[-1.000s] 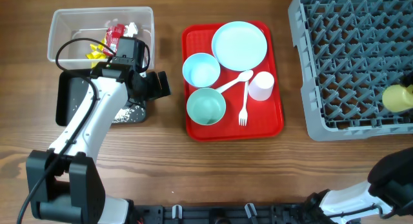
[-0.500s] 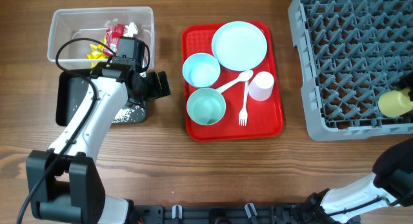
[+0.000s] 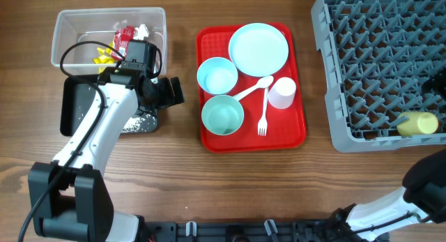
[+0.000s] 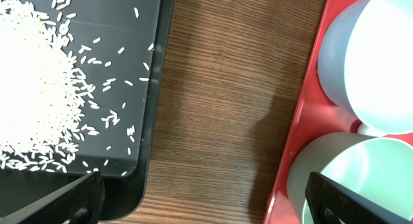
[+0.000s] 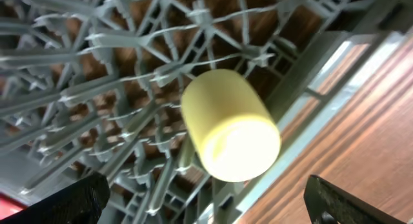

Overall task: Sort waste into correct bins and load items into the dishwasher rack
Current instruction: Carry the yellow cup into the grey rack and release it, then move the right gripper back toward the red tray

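Observation:
My right gripper should next swing from the rack [image 3: 362, 74] across to the red tray and down over the white cup, since the yellow cup is among the pegs.
The yellow cup [image 3: 417, 123] lies on its side among the pegs at the front right of the grey dishwasher rack [image 3: 362, 74]. In the right wrist view the cup [image 5: 230, 124] is free between the wide-open fingers of my right gripper [image 5: 206, 211]. My left gripper [image 3: 167, 92] is open and empty over bare wood between the black tub [image 3: 73, 106] and the red tray [image 3: 212, 141]. Rice [image 4: 32, 101] lies piled in the black tub. The clear tub [image 3: 66, 22] holds the red wrapper [image 3: 124, 36], yellow wrapper [image 3: 104, 55] and white scraps [image 3: 142, 30].
On the red tray are the blue plate [image 3: 258, 49], a blue bowl, a green bowl [image 3: 217, 75] [image 3: 223, 115], the white cup [image 3: 282, 93], the fork [image 3: 263, 116] and the spoon [image 3: 254, 87]. The left wrist view shows both bowls [image 4: 368, 50] [image 4: 348, 172] at its right.
The yellow cup went down and a little left from the right gripper's hold and now lies on its side in the rack. The left arm has not moved.

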{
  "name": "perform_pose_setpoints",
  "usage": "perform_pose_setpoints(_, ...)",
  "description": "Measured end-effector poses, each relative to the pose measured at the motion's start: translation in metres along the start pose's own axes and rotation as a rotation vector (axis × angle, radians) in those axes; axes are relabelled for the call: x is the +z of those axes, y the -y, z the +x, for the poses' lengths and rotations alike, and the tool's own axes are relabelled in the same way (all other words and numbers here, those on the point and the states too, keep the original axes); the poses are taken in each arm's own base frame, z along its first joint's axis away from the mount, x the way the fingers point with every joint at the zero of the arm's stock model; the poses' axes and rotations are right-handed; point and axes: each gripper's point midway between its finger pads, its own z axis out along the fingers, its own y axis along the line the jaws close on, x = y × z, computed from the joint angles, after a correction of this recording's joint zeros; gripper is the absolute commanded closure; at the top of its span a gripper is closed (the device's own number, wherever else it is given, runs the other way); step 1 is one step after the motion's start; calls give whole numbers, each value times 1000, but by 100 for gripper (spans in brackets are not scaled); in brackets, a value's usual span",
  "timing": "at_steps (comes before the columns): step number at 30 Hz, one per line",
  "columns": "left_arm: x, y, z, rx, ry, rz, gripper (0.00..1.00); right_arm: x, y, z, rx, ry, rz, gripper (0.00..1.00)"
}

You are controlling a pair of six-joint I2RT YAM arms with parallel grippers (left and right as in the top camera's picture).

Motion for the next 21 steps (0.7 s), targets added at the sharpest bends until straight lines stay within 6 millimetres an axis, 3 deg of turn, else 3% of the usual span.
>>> perform_pose_setpoints(3, 0, 0, 0, 0, 0, 0, 0, -12, -26, 0, -68, 16, -78, 1)
perform_pose_setpoints(5, 0, 0, 0, 0, 0, 0, 0, -32, -68, 12, -197, 47, -141, 1)
perform_pose_setpoints(6, 0, 0, 0, 0, 0, 0, 0, -46, -102, 28, -303, 69, -181, 1)
perform_pose_setpoints(8, 0, 0, 0, 0, 0, 0, 0, -63, -148, 56, -449, 96, -225, 1)
perform_pose_setpoints(12, 0, 0, 0, 0, 0, 0, 0, -73, -235, 114, -707, 144, -294, 1)
perform_pose_setpoints(13, 0, 0, 0, 0, 0, 0, 0, -71, -263, 137, -785, 154, -309, 1)
perform_pose_setpoints(15, 0, 0, 0, 0, 0, -1, 0, -56, -293, 164, -873, 149, -297, 1)
perform_pose_setpoints(18, 0, 0, 0, 0, -1, 0, 0, -23, -305, 179, -907, 91, -243, 1)
perform_pose_setpoints(21, 0, 0, 0, 0, 0, 0, 0, 27, -301, 189, -918, -27, -155, 2)
